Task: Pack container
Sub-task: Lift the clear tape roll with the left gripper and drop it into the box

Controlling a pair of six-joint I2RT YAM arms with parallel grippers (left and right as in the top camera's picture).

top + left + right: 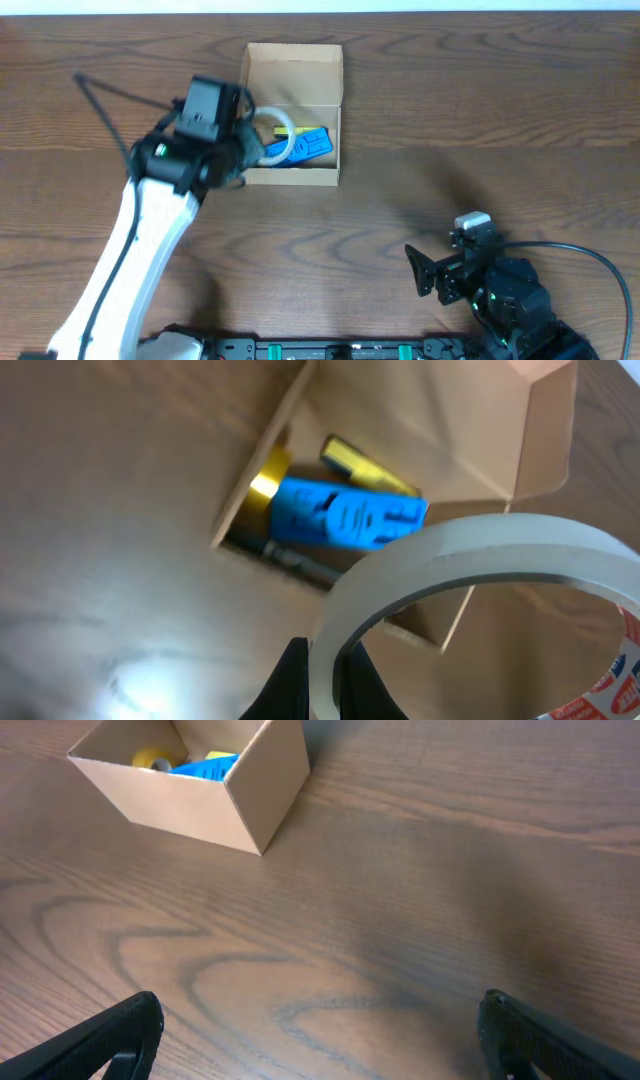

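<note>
The fingers of my left gripper are still short of the open container, so next it should move outward and down over the blue packet and release the whitish tape roll.
The tan cardboard container stands open at the table's back middle; it also shows in the left wrist view and the right wrist view. Inside lie a blue packet, a yellow item and a gold-coloured roll. My left gripper is shut on the rim of a whitish tape roll, holding it over the container's left edge. My right gripper is open and empty, raised well above the table at the front right.
A dark pen-like item lies along the container's near inner wall. A black cable runs along the left arm. The right arm's base sits at the front right.
</note>
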